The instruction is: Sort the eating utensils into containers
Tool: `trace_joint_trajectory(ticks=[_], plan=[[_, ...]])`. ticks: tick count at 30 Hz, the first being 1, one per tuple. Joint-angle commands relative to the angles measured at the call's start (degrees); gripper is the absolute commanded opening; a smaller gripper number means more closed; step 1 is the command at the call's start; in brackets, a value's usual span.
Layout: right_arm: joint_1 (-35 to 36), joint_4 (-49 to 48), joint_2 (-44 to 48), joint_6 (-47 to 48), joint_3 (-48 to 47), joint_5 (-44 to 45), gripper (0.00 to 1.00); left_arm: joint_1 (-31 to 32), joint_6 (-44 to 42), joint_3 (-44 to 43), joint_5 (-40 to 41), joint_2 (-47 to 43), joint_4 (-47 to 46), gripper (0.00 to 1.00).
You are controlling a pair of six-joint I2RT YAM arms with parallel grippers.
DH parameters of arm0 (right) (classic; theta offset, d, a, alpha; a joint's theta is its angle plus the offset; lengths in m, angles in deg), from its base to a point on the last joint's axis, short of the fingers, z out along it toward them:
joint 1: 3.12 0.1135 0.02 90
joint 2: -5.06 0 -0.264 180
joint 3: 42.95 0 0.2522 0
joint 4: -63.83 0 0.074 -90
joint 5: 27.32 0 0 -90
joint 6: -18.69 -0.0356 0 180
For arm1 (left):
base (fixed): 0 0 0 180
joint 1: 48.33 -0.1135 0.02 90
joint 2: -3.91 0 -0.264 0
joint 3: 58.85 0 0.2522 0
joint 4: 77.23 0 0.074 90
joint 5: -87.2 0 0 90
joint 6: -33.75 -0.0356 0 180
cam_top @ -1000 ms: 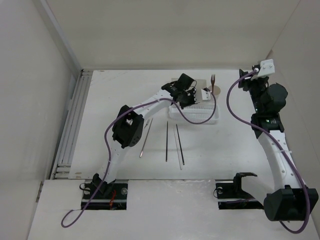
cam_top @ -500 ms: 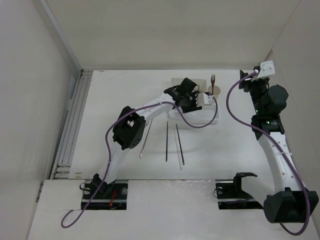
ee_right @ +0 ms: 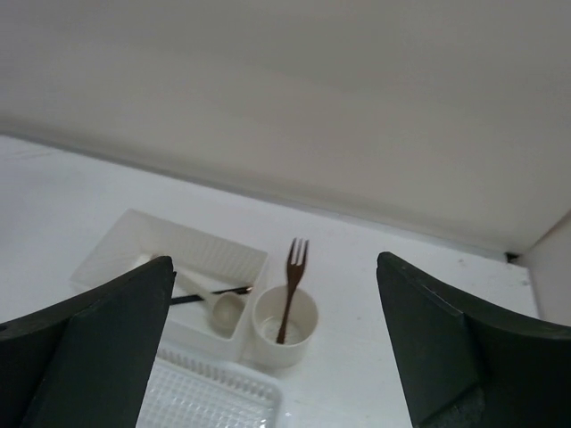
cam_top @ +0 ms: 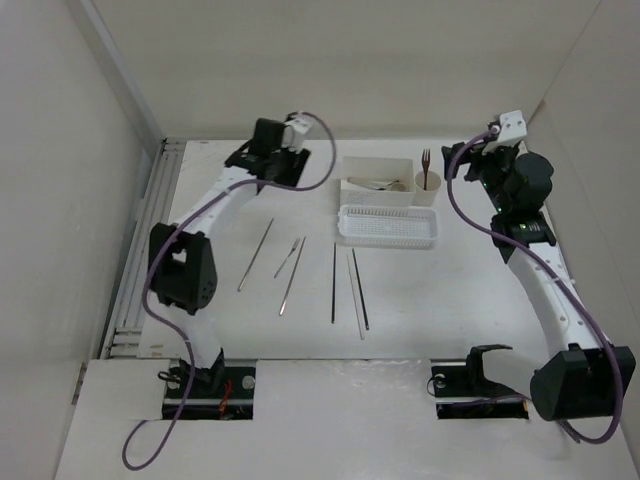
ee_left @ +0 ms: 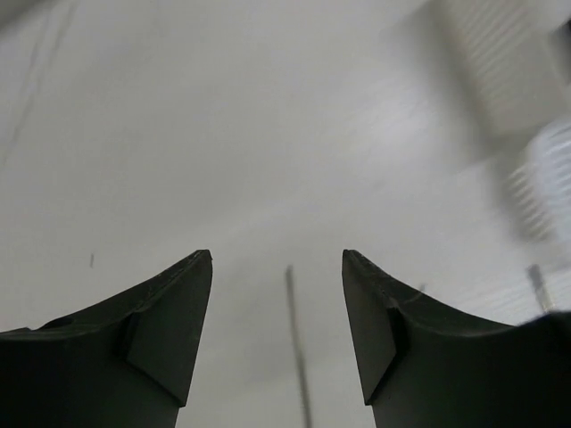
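The thin silvery chopstick [ee_left: 299,355] beside the loose fork [cam_top: 256,254] lines up between the fingers of my left gripper, so I will next move that gripper back and lower it onto the chopstick.
A dark fork [ee_right: 290,283] stands upright in the small cream cup [ee_right: 284,328] [cam_top: 428,188]. Left of the cup, the deep white box [cam_top: 378,180] holds a pale spoon [ee_right: 217,308] and a dark slim utensil [ee_right: 207,293]. Several chopsticks [cam_top: 333,282] lie loose on the table in front of the perforated tray [cam_top: 390,227]. My left gripper [cam_top: 265,158] [ee_left: 277,259] hovers open and empty at the far left, a blurred chopstick [ee_left: 299,357] below it. High to the right of the cup, my right gripper [cam_top: 472,165] [ee_right: 276,259] is wide open and holds nothing.
A ridged rail [cam_top: 140,250] runs along the table's left edge. Walls close in the back and both sides. More thin sticks [cam_top: 256,255] lie left of the main row, below the left arm.
My left arm swung away from the box to the far left and its jaws opened. The pale spoon now lies in the box. The right jaws widened.
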Motion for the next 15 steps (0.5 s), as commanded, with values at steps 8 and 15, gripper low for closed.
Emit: trace_joint_trajectory(ticks=[8,15], plan=[[10.0,6.0,-1.8,-2.0,-4.3,4.2,1.0,-6.6,2.1,35.1,5.4,-16.8,2.1,0.56],[11.7,6.0,-0.6,-2.0,-2.8,4.1,1.0,-8.9,2.1,39.2,5.2,-12.4,2.1,0.44]])
